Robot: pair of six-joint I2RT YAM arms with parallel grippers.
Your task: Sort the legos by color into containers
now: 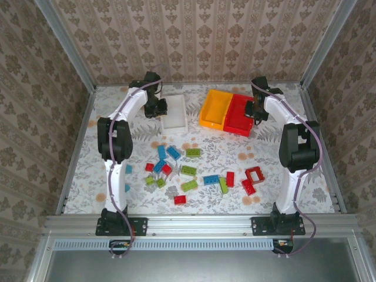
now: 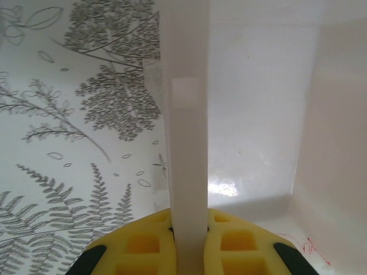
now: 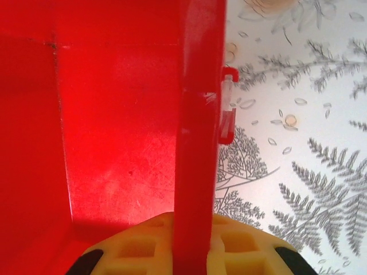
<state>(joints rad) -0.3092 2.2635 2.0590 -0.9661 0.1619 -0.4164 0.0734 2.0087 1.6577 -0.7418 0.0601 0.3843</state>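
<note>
Next, my left gripper slides the white bin (image 1: 175, 113) toward the gap beside the yellow-orange bin (image 1: 214, 109) and releases the white bin's side, since bare cloth separates them.
The legos (image 1: 189, 171), red, blue and lime green, lie scattered across the middle of the table; one is an open red square frame (image 1: 255, 174). At the back stand the containers: a white bin (image 1: 175, 113), a yellow-orange bin (image 1: 214, 109) and a red bin (image 1: 237, 116) touching it. My left gripper (image 1: 157, 108) is shut on the white bin's left wall (image 2: 187, 143), yellow pads (image 2: 143, 246) pressed on both sides. My right gripper (image 1: 254, 111) is shut on the red bin's right wall (image 3: 198, 137), with pads (image 3: 241, 243) on either side. Both bins look empty inside.
The table has a fern-patterned cloth (image 1: 117, 194) and a metal frame rail (image 1: 200, 222) along its near edge. Patterned walls close in the left, back and right sides. Both arms reach up from the near edge, outside the brick pile.
</note>
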